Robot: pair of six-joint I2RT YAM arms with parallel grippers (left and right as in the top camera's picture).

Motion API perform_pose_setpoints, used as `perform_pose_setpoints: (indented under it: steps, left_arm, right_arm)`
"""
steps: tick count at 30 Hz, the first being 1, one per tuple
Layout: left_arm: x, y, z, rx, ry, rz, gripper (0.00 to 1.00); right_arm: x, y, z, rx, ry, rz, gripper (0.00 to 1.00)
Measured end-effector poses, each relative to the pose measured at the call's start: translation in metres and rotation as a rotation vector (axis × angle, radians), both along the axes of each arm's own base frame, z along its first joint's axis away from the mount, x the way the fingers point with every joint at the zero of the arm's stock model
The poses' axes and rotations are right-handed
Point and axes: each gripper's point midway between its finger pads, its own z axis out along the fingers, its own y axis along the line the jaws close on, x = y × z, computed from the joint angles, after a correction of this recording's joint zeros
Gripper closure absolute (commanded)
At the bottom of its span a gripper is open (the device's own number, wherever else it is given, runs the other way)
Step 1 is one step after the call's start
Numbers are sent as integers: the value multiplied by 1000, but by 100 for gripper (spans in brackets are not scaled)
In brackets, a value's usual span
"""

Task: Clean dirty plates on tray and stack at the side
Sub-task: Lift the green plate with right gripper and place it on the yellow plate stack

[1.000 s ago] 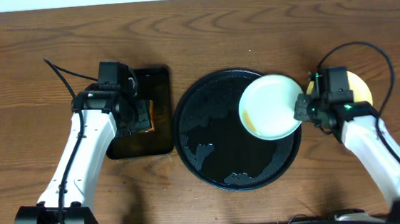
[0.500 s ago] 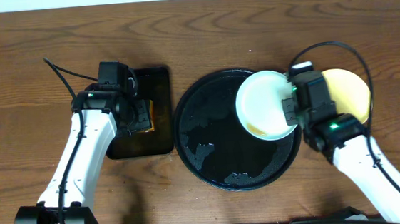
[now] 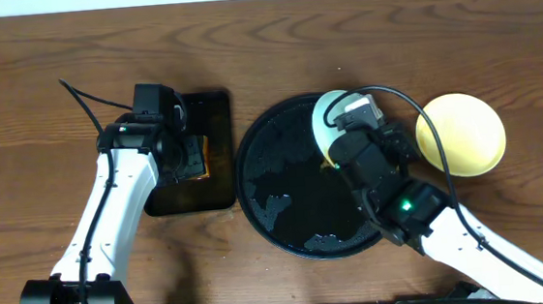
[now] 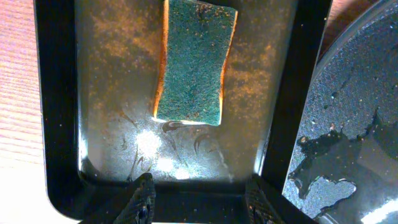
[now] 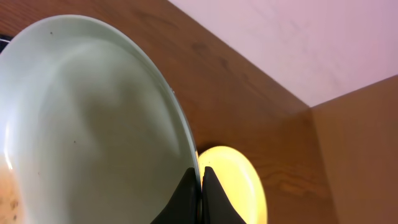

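My right gripper needs to move over the pale yellow plate [image 3: 460, 134] and down next, making the whitish plate level, because the yellow plate is beside the round tray to stack on.
My right gripper [image 5: 200, 193] is shut on the rim of a whitish plate [image 5: 87, 124] and holds it tilted steeply on edge. In the overhead view this plate [image 3: 325, 119] hangs over the upper right of the round black tray [image 3: 284, 185], partly hidden by my right gripper [image 3: 341, 151]. A brown smear shows at the plate's lower edge. The pale yellow plate [image 3: 460, 134] lies on the wood to the right of the tray, and also shows in the right wrist view [image 5: 236, 186]. My left gripper [image 4: 202, 199] is open and empty. A third plate is out of view.
A rectangular black tray [image 3: 195, 192] left of the round tray holds a green-yellow sponge [image 4: 196, 62] in shallow water. My left gripper [image 3: 192, 158] hovers over it. The round tray [image 4: 354, 124] is wet. Wood tabletop [image 3: 273, 45] surrounds everything.
My right arm has swung left over the round tray and tipped the whitish plate from nearly flat to on edge. The yellow plate is now uncovered. The left arm has not moved.
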Motion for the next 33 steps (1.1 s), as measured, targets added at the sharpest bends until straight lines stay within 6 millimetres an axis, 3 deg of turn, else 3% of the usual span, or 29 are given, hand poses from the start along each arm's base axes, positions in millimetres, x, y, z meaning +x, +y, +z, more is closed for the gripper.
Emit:
perform_pose_setpoints:
  steps: [8, 16, 24, 28, 33]
  left_arm:
    - [0, 0, 0, 0, 0, 0, 51]
    - [0, 0, 0, 0, 0, 0, 51]
    - [0, 0, 0, 0, 0, 0, 51]
    - [0, 0, 0, 0, -1, 0, 51]
    - [0, 0, 0, 0, -1, 0, 51]
  right_arm:
    - [2, -19, 12, -36, -61, -98, 99]
    - [11, -60, -5, 142, -34, -251, 99]
    - [21, -133, -22, 363, -28, -484, 99]
    - [13, -179, -32, 438, -23, -630, 99]
    - [1, -216, -43, 527, -8, -740, 99]
